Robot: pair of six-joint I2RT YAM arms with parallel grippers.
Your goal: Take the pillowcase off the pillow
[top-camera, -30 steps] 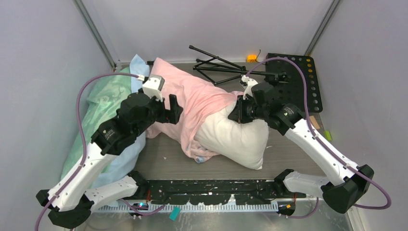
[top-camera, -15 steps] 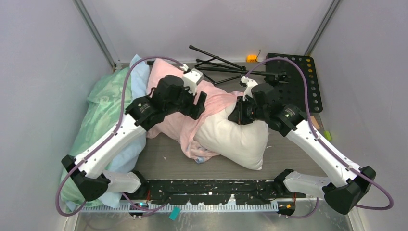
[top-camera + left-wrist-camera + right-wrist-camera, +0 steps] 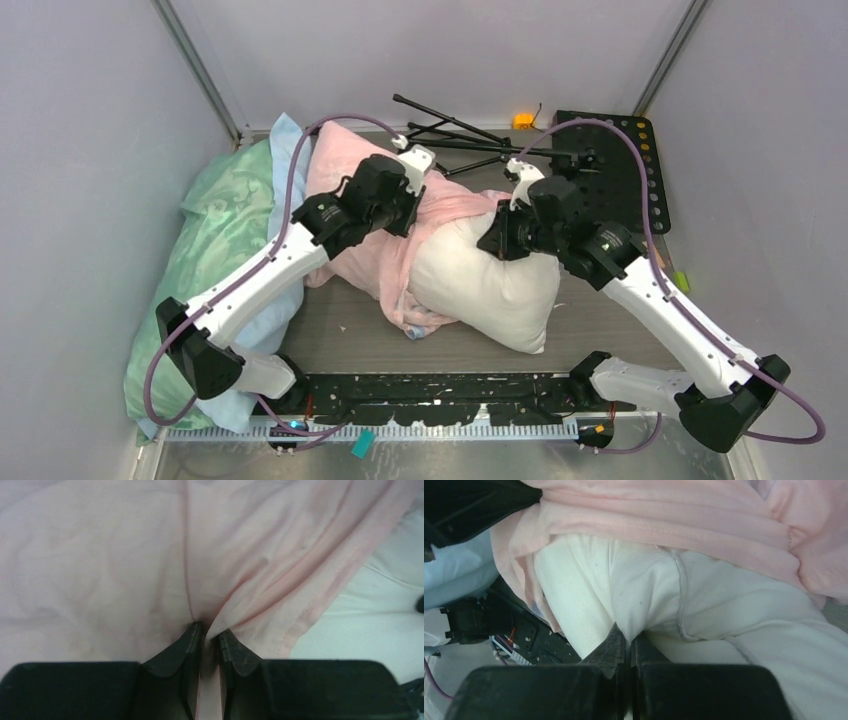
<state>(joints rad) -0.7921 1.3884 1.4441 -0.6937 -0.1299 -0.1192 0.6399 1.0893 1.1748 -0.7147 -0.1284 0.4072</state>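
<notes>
I will next pull with my right gripper to the right in the top view, toward the pillow's bare end [image 3: 543, 288], and then let go, because the pillowcase [image 3: 360, 262] still covers part of the pillow.
The pale pink pillowcase [image 3: 360, 262] lies bunched across the middle of the table, still over the far end of the white pillow [image 3: 485, 290], whose near half is bare. My left gripper [image 3: 210, 632] is shut on a fold of the pillowcase [image 3: 125, 555], close to its hemmed edge. In the top view that left gripper [image 3: 412, 205] sits on the pink cloth just left of the pillow's bare part. My right gripper [image 3: 628, 637] is shut on a pinch of the pillow [image 3: 724, 625], and from above this right gripper [image 3: 495, 238] presses on the pillow's top edge.
A mint green patterned pillow [image 3: 215, 240] and light blue bedding [image 3: 285, 145] fill the left side. A black folded tripod [image 3: 460, 135] and a black perforated board [image 3: 615, 165] lie at the back right. The arm bases and a black rail [image 3: 440, 390] line the near edge.
My left arm swung right over the pink pillowcase, and its jaws closed on a fold. The right arm has kept its grip and barely moved.
</notes>
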